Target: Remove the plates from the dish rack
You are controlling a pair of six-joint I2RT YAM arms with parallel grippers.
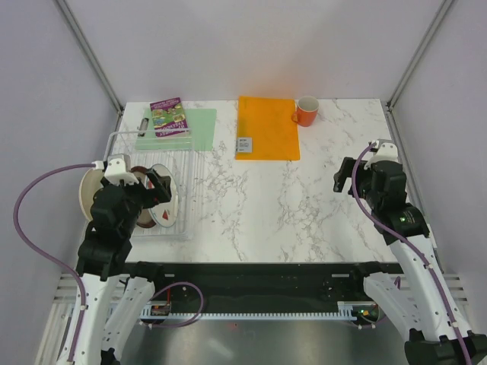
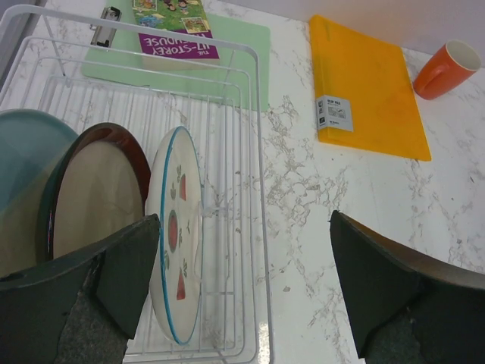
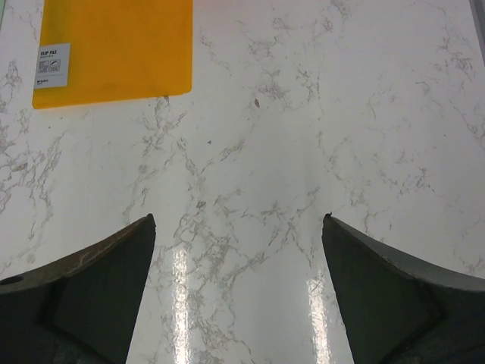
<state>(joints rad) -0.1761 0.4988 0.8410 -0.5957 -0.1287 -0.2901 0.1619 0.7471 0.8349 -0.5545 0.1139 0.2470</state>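
Observation:
The rack's bare wires beside the near rim of the strawberry plate leave room for a finger. My left gripper should next go down, narrowing its fingers, to straddle that rim.
The white wire dish rack [image 1: 190, 163] stands at the left of the table, and also shows in the left wrist view [image 2: 254, 136]. Three plates stand upright in it: the strawberry plate [image 2: 178, 243], the beige plate with a dark red rim [image 2: 98, 205] and the half blue, half beige plate [image 2: 23, 152]. A pale plate [image 1: 90, 190] shows at the rack's left end; I cannot tell which one it is. My left gripper [image 2: 244, 220] is open and empty, hovering over the rack's near right part [image 1: 157, 186], its left finger beside the strawberry plate. My right gripper [image 3: 239, 218] is open and empty above bare marble at the right [image 1: 346, 176].
A green mat [image 1: 199, 129] with a book [image 1: 169, 116] and a binder clip [image 1: 144, 122] lies behind the rack. An orange folder [image 1: 266, 125] and an orange mug [image 1: 306, 111] are at the back centre. The enclosure's walls stand close on both sides.

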